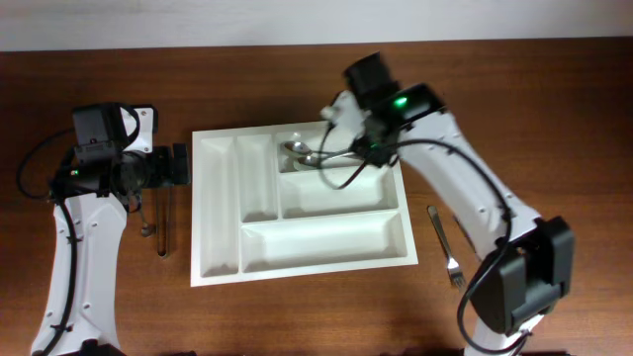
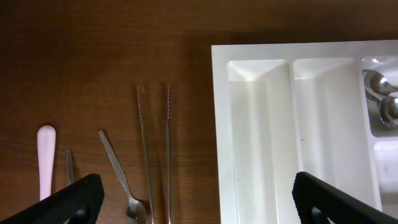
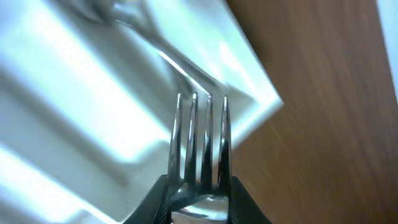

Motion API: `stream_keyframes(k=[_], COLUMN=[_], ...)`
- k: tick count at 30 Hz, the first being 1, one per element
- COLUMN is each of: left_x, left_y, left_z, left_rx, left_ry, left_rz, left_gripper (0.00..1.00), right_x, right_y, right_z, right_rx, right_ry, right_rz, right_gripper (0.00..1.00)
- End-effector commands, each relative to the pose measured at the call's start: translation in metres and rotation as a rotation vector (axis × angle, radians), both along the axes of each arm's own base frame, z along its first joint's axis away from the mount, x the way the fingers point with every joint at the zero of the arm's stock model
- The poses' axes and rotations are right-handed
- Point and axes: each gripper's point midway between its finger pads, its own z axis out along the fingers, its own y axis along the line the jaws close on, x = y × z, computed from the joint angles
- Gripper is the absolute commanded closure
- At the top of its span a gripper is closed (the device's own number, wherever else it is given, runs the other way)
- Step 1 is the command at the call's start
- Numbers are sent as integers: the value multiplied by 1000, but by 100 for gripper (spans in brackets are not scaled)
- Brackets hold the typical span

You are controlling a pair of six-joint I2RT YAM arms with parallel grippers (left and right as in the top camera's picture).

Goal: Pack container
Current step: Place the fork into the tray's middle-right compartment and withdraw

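Observation:
The robot's right gripper will next move back over the tray's empty middle section (image 1: 324, 194) (image 3: 68, 134), lower and release the fork, because the section lies back and below, to the gripper's left in the overhead view.
The white cutlery tray (image 1: 297, 272) lies at the table's middle, with spoons (image 1: 297, 151) in its small far compartment. My right gripper (image 1: 368, 146) hovers over the tray's far right part, shut on a metal fork (image 3: 200, 137). The tines point forward over the tray's corner (image 3: 261, 106) in the right wrist view. My left gripper (image 1: 178, 163) is open and empty by the tray's left edge (image 2: 219, 124). In the left wrist view its jaws (image 2: 199, 202) span the table and the tray's left compartments.
Left of the tray lie long metal tweezers (image 2: 153, 155), a spoon (image 2: 118, 165), a thin metal utensil (image 2: 68, 167) and a pink-handled piece (image 2: 45, 158). A second fork (image 1: 445, 247) lies on the table right of the tray.

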Motion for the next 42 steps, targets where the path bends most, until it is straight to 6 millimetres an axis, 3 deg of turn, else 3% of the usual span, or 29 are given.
stream_keyframes(k=[1,4,8,12,15,17,20,21,22,24,28,31,34,37,38,42], left_x=[4,4,4,4,4,4,4,4,4,4,4,4,4,4,4,4], left_y=[3,3,3,3,3,3,3,3,3,3,3,3,3,3,3,3], left_z=[6,6,6,6,6,6,6,6,6,6,6,6,6,6,6,6], left_rx=[18,18,18,18,18,18,18,18,18,18,18,18,18,18,18,18], left_ry=[-15,-15,-15,-15,-15,-15,-15,-15,-15,-15,-15,-15,-15,-15,-15,-15], left_rz=[-6,-6,-6,-6,-6,-6,-6,-6,-6,-6,-6,-6,-6,-6,-6,-6], left_gripper=[1,1,1,1,1,1,1,1,1,1,1,1,1,1,1,1], right_x=[-20,-40,-55,-59,-59,-58,-53,-50,-46,-39,-22,-3,21,40,47,52], right_y=[46,76,98,100,97,96,95,94,92,88,88,91,91,85,77,33], right_z=[1,-17,-46,-80,-94,-94,-89,-85,-82,-72,-43,-6,48,107,132,198], right_rx=[52,17,-31,-75,-101,-111,-118,-130,-145,-167,-176,-172,-160,-33,43,182], right_ry=[26,64,119,189,211,206,180,161,142,100,-5,-116,-266,-393,-439,-533], right_rz=[143,281,375,380,373,371,366,360,354,342,309,279,221,71,-22,-209], right_gripper=[96,96,96,96,94,70,62,47,40,41,41,39,37,34,32,28])
